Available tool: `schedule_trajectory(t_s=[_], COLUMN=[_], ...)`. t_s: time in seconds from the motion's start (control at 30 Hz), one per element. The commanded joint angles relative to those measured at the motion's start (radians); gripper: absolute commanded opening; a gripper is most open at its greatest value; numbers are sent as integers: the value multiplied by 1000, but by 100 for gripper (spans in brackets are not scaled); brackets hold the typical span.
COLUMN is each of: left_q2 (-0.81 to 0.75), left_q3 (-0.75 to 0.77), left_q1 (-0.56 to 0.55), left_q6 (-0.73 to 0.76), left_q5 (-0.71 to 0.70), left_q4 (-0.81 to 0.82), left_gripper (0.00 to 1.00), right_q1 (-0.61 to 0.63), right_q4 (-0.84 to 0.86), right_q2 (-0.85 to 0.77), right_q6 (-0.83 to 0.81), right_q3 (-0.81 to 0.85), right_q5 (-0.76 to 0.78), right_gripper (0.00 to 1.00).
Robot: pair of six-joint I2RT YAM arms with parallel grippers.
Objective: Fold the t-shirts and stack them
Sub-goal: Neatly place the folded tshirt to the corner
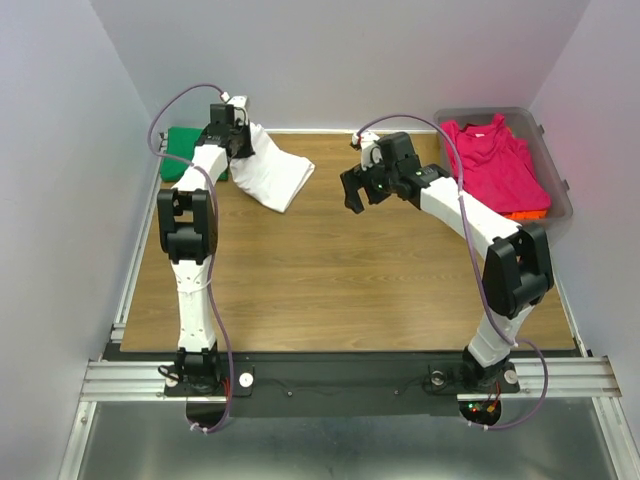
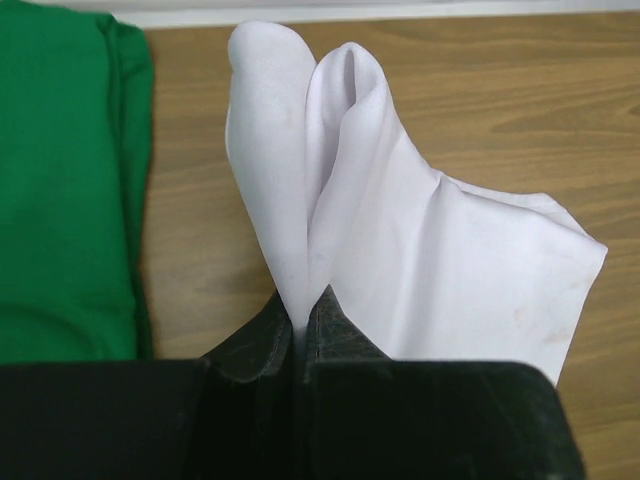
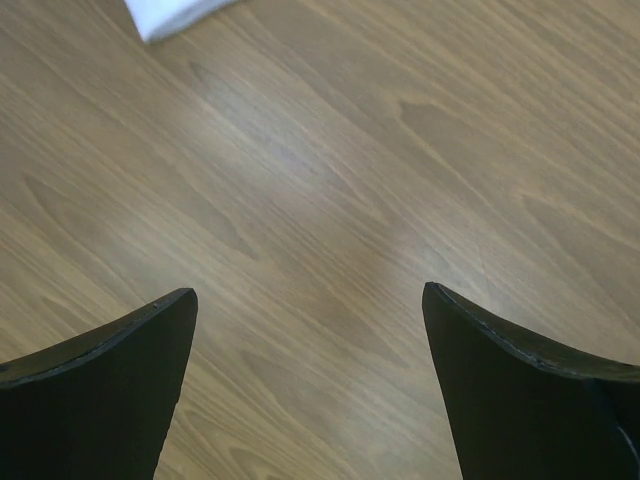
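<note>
I will lift my left gripper, move it to the left in the top view, then lower it and let go of the white t-shirt on top of the green t-shirt (image 1: 181,142) (image 2: 60,180), because that one is folded.
My left gripper (image 2: 303,308) is shut on an edge of the white t-shirt (image 2: 420,240), pinching a raised fold of it at the table's far left. In the top view the white t-shirt (image 1: 275,175) slopes from the left gripper (image 1: 243,135) down to the wood. A folded green t-shirt (image 1: 181,142) lies just left of it, also seen as the green t-shirt (image 2: 60,180) in the left wrist view. My right gripper (image 1: 362,195) hangs open over bare wood at centre back; the right gripper (image 3: 310,295) holds nothing. A magenta-pink t-shirt (image 1: 495,165) lies over an orange t-shirt (image 1: 525,214).
A grey plastic tub (image 1: 480,112) at the back right holds the pink and orange shirts. White walls close in the table on three sides. A corner of the white t-shirt (image 3: 165,15) shows at the top of the right wrist view.
</note>
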Motion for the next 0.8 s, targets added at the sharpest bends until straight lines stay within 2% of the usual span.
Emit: schedule_trajectory(t_s=[0.0, 0.27, 0.37, 0.77], left_q2=[8, 29, 38, -17], left_q3=[146, 266, 303, 318], left_q1=[37, 104, 116, 123], left_q6=[68, 131, 154, 203], left_q5=[-34, -57, -25, 7], left_q4=[5, 40, 43, 58], left_gripper=[0, 0, 0, 0], right_q1=[8, 5, 5, 5], right_q4=[25, 25, 25, 25], right_q2=[-60, -65, -60, -59], right_q6=[-45, -62, -63, -62], right_q3=[-24, -42, -47, -63], right_q5=[31, 49, 43, 35], right_gripper=[100, 100, 100, 100])
